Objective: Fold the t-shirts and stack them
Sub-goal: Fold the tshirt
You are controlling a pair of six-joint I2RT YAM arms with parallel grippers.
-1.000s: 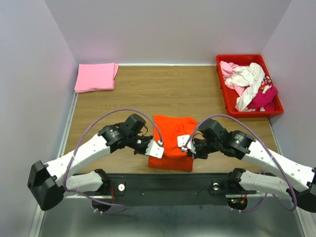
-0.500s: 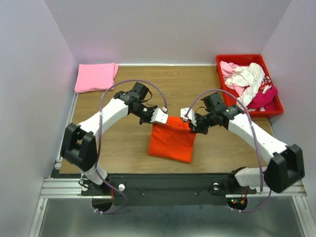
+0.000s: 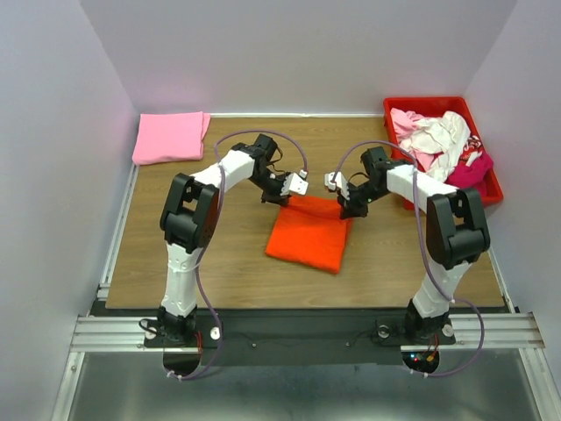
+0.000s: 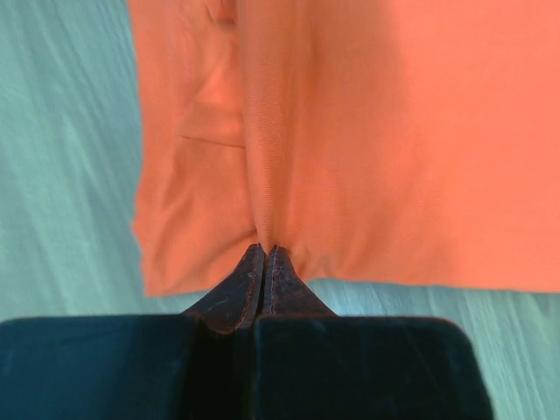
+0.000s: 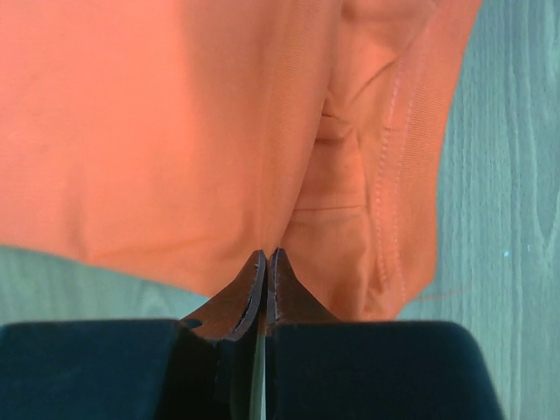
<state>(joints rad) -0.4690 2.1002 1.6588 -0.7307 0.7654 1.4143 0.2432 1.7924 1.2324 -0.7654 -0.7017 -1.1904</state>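
Note:
The pinched corner goes back next with my left gripper toward my base, drawing the whole orange t-shirt along over the tabletop, and is then released.
A bright orange t-shirt (image 3: 307, 235), folded, lies mid-table. My left gripper (image 3: 280, 198) is shut on a pinch of cloth at its far left corner, and my right gripper (image 3: 349, 208) is shut on its far right corner. In the left wrist view the closed tips (image 4: 265, 250) bite a raised ridge of the orange t-shirt (image 4: 376, 149). The right wrist view shows the same: closed tips (image 5: 267, 255) nip the orange t-shirt (image 5: 166, 131) beside a stitched hem. A folded light pink t-shirt (image 3: 169, 137) rests at the far left corner.
A red crate (image 3: 400, 171) at the far right holds a jumble of white t-shirts (image 3: 438, 136) and a magenta one (image 3: 469, 171). Walls close the table on three sides. The wooden tabletop (image 3: 219, 246) shows around the orange shirt.
Both grippers travelled away from the arm bases, carrying the pinched edge of the orange shirt from its near side to its far side. The arms now stretch out over the table.

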